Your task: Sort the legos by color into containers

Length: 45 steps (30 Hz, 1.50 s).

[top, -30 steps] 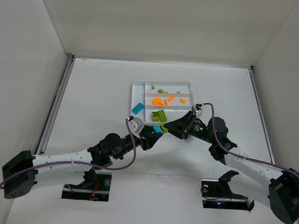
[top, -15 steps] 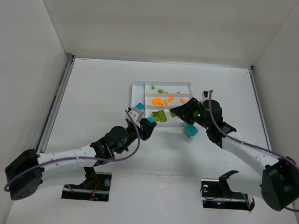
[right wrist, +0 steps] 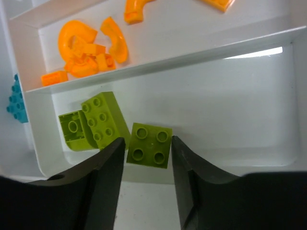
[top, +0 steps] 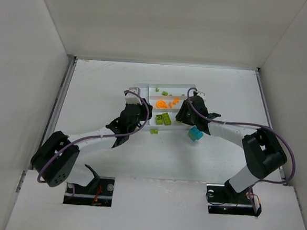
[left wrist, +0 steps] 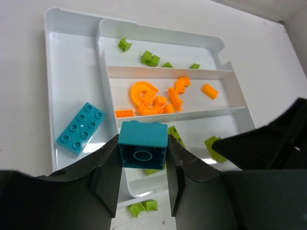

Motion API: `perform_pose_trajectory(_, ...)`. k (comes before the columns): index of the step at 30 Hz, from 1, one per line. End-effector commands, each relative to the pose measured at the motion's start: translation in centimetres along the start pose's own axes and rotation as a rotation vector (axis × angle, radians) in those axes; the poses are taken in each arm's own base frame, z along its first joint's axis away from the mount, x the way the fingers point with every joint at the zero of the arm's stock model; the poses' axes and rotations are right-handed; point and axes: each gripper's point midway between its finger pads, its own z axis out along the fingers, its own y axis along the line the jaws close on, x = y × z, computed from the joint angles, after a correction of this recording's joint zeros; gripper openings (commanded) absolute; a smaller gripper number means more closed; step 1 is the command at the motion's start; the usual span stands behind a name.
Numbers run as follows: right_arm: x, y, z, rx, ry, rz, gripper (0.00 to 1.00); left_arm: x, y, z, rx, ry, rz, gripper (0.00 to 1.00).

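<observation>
Next, my left gripper will move outward and down to release the square teal lego (left wrist: 143,143), since the bare bottom of the container beyond the long teal lego lies below and outward.
My left gripper (left wrist: 143,158) is shut on a square teal lego (left wrist: 143,143), held over the near left corner of the white tray (left wrist: 52,72). A long teal lego (left wrist: 81,128) lies in the tray's left container. Orange legos (left wrist: 153,98) fill the middle container and small green ones (left wrist: 151,58) the far one. My right gripper (right wrist: 146,153) stands open over the near container, a green square lego (right wrist: 149,144) lying between its fingertips, beside two more green legos (right wrist: 96,124). From above, the left gripper (top: 142,111) and right gripper (top: 184,113) flank the tray (top: 166,87).
Another teal lego (top: 195,132) sits on the table just right of the tray's near edge, below the right arm. Small green pieces (top: 154,131) lie on the table in front of the tray. White walls close in the table on three sides.
Both arms reached forward to the tray. The left carried the teal lego up to the tray's left corner. The right moved over the near container and its jaws widened around the green lego.
</observation>
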Motion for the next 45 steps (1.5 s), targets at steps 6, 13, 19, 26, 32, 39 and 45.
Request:
perform_pose_trajectory(6, -4.1, 2.2, -1.4, -0.056, -0.137, -0.056, 0.69, -2.1, 1.2, 4.4, -0.083, -0.009, -0.104, 0.18)
perform_pose_trajectory(13, -5.3, 3.0, -6.1, -0.178, -0.27, -0.042, 0.48, -1.6, 2.7, 7.5, -0.165, 0.048, -0.081, 0.19)
perform_pose_trajectory(19, -4.8, 1.5, -8.3, -0.178, -0.303, -0.022, 0.31, -0.9, 4.5, 10.1, -0.262, 0.093, -0.073, 0.23)
perform_pose_trajectory(26, -4.2, -3.6, -11.2, 0.008, -0.409, -0.022, 0.57, -0.3, 5.8, 11.4, -0.341, 0.108, -0.052, 0.3)
perform_pose_trajectory(32, -1.2, -4.8, -13.0, 0.071, -0.346, -0.125, 0.79, 0.9, 6.7, 11.9, -0.373, 0.137, -0.043, 0.36)
perform_pose_trajectory(39, 0.3, -5.1, -12.4, 0.133, -0.25, -0.25, 0.93, 0.4, 6.0, 11.5, -0.345, 0.13, -0.041, 0.51)
perform_pose_trajectory(45, 1.1, -6.0, -10.6, 0.189, -0.198, -0.289, 0.97, -1.4, 4.4, 10.0, -0.295, 0.094, -0.049, 0.57)
